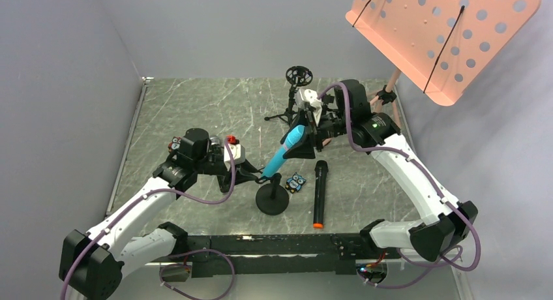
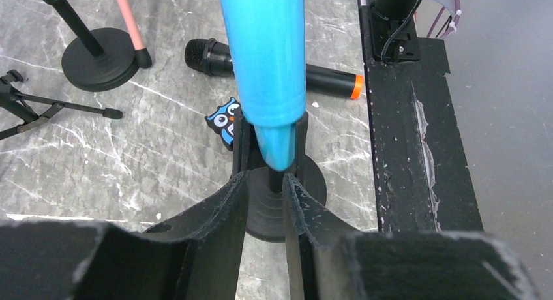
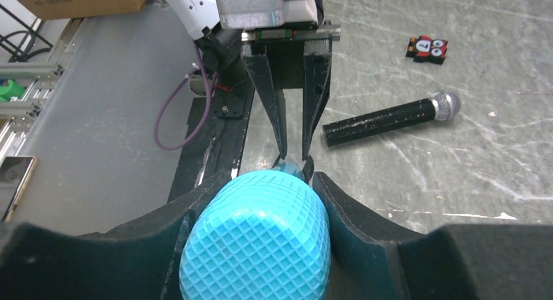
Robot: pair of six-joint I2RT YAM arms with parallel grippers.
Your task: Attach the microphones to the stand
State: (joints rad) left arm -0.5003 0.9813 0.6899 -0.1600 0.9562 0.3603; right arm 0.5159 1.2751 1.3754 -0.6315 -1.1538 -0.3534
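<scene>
My right gripper pushes down and to the left in the top view toward the stand's clip (image 1: 265,179) (image 3: 292,166) next and releases, because only the microphone's blue tail sits there.
The light blue microphone (image 1: 282,155) leans up and to the right, its tail down in the clip of a small round-based stand (image 1: 272,200). My right gripper (image 1: 306,140) is shut on its mesh head (image 3: 257,241). My left gripper (image 1: 255,176) is shut on the stand's stem just under the clip; in the left wrist view (image 2: 267,177) the blue tail (image 2: 274,85) sits right above the fingers. The all-black microphone with the orange ring (image 1: 319,194) lies on the table right of the stand. The black microphone with the silver head (image 3: 391,117) lies beyond the left gripper.
A blue owl figure (image 1: 297,182) sits between the stand base and the orange-ringed microphone. A tripod stand with a ring mount (image 1: 298,76) is at the back, and a pink music stand (image 1: 443,32) at the back right. A second round base (image 2: 98,52) shows. A black rail (image 2: 398,150) runs along the near edge.
</scene>
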